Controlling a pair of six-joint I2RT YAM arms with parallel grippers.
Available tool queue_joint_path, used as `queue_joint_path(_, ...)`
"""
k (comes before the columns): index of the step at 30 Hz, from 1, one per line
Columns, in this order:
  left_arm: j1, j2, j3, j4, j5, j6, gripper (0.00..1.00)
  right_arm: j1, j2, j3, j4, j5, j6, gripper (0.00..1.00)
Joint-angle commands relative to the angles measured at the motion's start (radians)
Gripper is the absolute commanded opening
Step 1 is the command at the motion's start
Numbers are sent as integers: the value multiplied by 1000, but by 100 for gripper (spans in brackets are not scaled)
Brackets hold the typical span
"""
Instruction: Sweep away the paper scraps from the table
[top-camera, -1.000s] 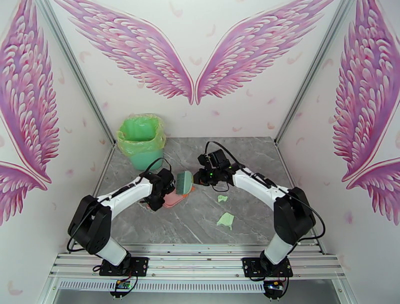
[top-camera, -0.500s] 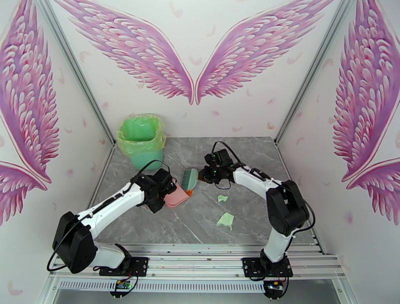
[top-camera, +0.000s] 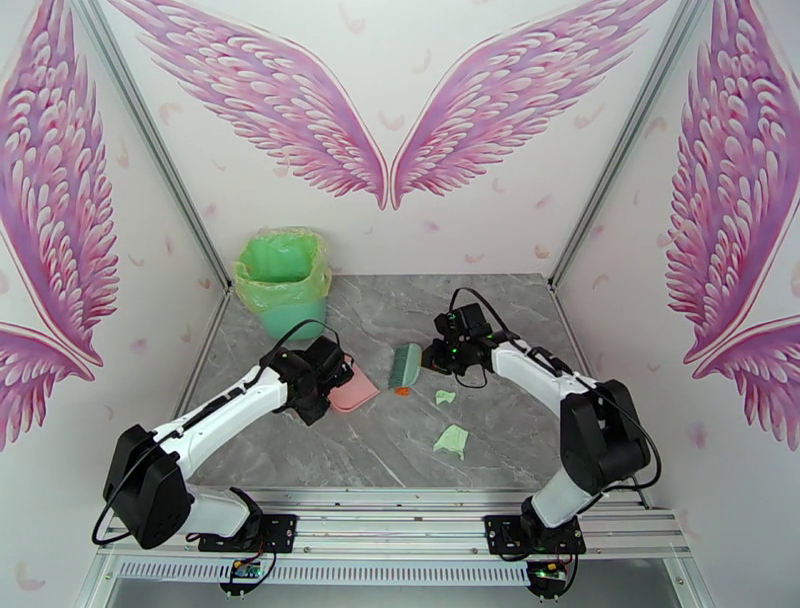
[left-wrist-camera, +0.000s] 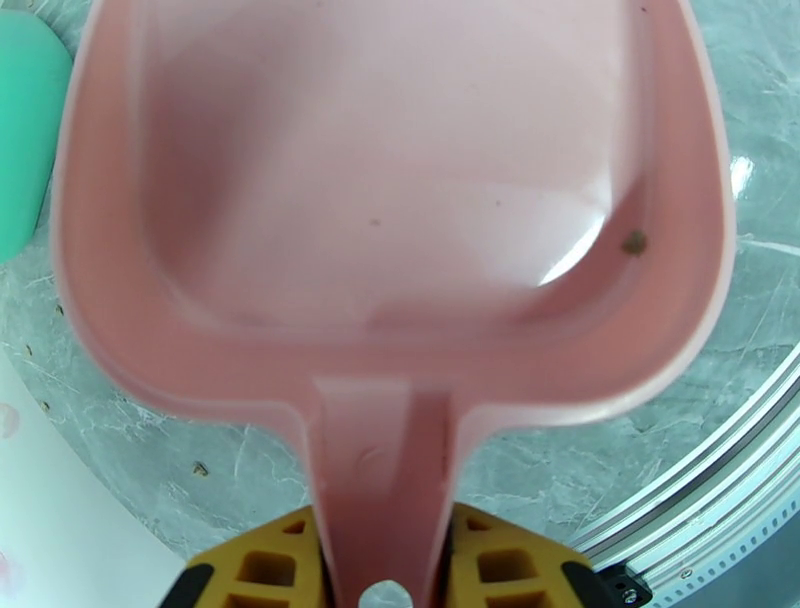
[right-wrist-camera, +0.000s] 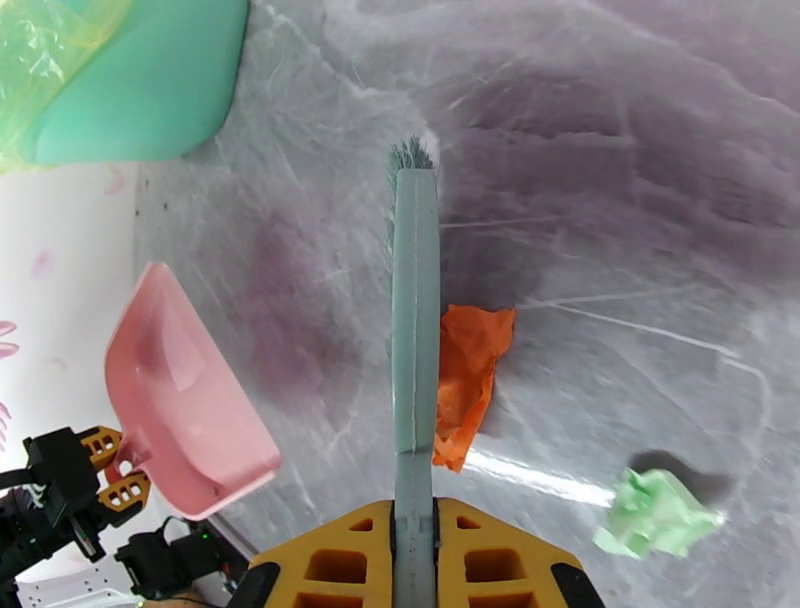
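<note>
Bare tabletop lies between the pink dustpan and the orange paper scrap. I will next move my left gripper toward the gap beside the brush (top-camera: 405, 365) and release the handle.
My left gripper (top-camera: 320, 385) is shut on the handle of the pink dustpan (top-camera: 352, 392). In the left wrist view its yellow fingers (left-wrist-camera: 270, 565) clamp that handle, and the dustpan (left-wrist-camera: 390, 200) holds no scraps. My right gripper (top-camera: 440, 355) is shut on the teal brush (top-camera: 405, 365), which stands a short gap to the right of the dustpan. An orange paper scrap (top-camera: 402, 392) lies against the brush (right-wrist-camera: 413, 330), on its right side in the right wrist view (right-wrist-camera: 468, 380). Two mint green scraps (top-camera: 445, 397) (top-camera: 452, 440) rest on the table (top-camera: 500, 300) nearer the front.
A green bin with a bag liner (top-camera: 283, 280) stands at the back left corner, just behind the dustpan. Silver rails (top-camera: 400, 495) edge the table's front. The bin's side (right-wrist-camera: 140, 90) also shows at the top left of the right wrist view.
My right arm has carried the brush rightward, away from the dustpan, and the orange scrap now shows beside the bristles. The left arm's elbow dropped; the dustpan barely shifted.
</note>
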Motion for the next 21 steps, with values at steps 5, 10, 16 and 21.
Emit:
queue_joint_path(5,-23,103,29,40,11,12,0,-63,-201,-9,-177,39,-136,0)
queue_joint_path(10,-35,127,57,52,16,8,4,-63,-339,57,-356,70,-198,0)
queue_joint_path(16,-37,171,60,81,-1,15,16,-64,-486,18,-532,119,-242,0)
queue_joint_path(21,-35,245,76,141,55,12,16,-64,-547,-39,-538,142,-231,0)
